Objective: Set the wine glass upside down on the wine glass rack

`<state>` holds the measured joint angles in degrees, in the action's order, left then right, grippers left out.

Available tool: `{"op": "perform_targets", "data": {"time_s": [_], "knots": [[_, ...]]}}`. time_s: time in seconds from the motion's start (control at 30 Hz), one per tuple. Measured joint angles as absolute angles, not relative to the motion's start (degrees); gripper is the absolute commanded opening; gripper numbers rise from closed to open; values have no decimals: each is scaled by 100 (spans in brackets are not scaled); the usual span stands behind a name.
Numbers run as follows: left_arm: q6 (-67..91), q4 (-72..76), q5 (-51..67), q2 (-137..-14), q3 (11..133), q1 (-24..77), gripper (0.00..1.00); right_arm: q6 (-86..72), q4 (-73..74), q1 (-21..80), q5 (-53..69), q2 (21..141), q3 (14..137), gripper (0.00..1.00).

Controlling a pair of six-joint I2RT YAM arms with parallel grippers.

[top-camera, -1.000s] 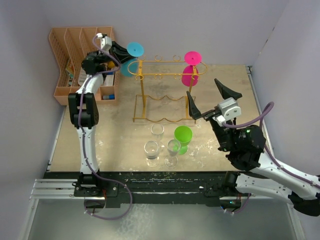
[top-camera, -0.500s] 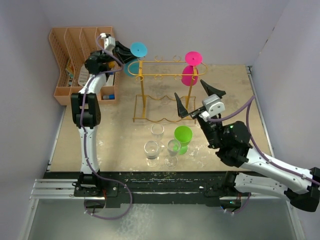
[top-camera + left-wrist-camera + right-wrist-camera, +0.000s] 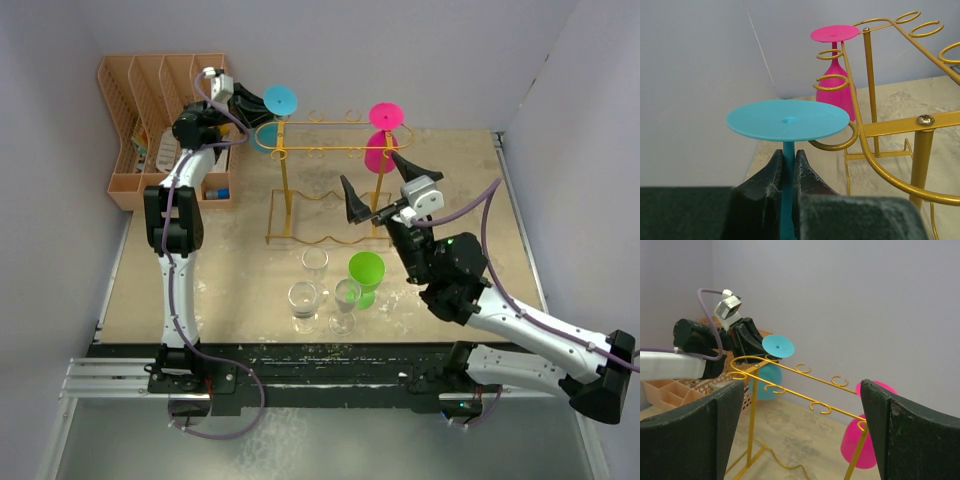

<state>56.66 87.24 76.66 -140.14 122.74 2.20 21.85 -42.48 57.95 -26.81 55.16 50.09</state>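
Note:
The teal wine glass should move back next in my left gripper, its stem coming inside the rack's end loop (image 3: pixel 840 144).
The golden wire rack (image 3: pixel 320 152) stands at the back middle of the table. My left gripper (image 3: pixel 246 104) is shut on the stem of an upside-down teal wine glass (image 3: pixel 280 99). It holds the glass at the rack's left end, foot up and bowl hanging below. In the left wrist view, the gripper (image 3: pixel 788 157) pinches the stem under the teal foot (image 3: pixel 787 120), just left of a rack end loop (image 3: pixel 840 144). A pink glass (image 3: pixel 381 150) hangs upside down at the rack's right end. My right gripper (image 3: pixel 378 185) is open and empty, in front of the rack (image 3: pixel 805 390).
A peach slotted organizer (image 3: pixel 140 110) stands at the back left, close behind my left arm. Three clear glasses (image 3: pixel 315 262) and a green cup (image 3: pixel 366 272) stand in front of the rack's wavy base. Grey walls close in the back and both sides.
My right arm has swung left and forward, bringing its open gripper close to the rack's right upright. My left gripper has shifted slightly right with the teal glass.

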Motion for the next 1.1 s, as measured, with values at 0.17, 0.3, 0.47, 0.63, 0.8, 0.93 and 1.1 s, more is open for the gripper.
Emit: {"op": "perform_targets", "data": {"time_s": [0.17,0.3,0.47,0.63,0.8,0.93,1.1], "knots": [[5664,8733,7662,-14014,12274,222,0,1796,-4300,5387,-2447,5596,5009,100],[5664,8735,7658,-14016,12274,231,0,1544,-4366,5186,-2279,5673,5009,100],[5660,8737,7649,-14016,12232,233,0,1302,-4412,5002,-2082,5867,5009,100],[5618,8739,7443,-13990,11869,242,0,1120,-4429,4825,-1885,6045,5009,100],[5546,8744,7343,-13802,11500,279,0,943,-4499,4696,-1737,6080,5009,100],[5391,8748,7417,-13550,11185,336,0,869,-4589,4674,-1691,6080,5009,100],[5177,8755,7428,-13323,10868,366,0,788,-4654,4630,-1678,6080,5009,100]]}}
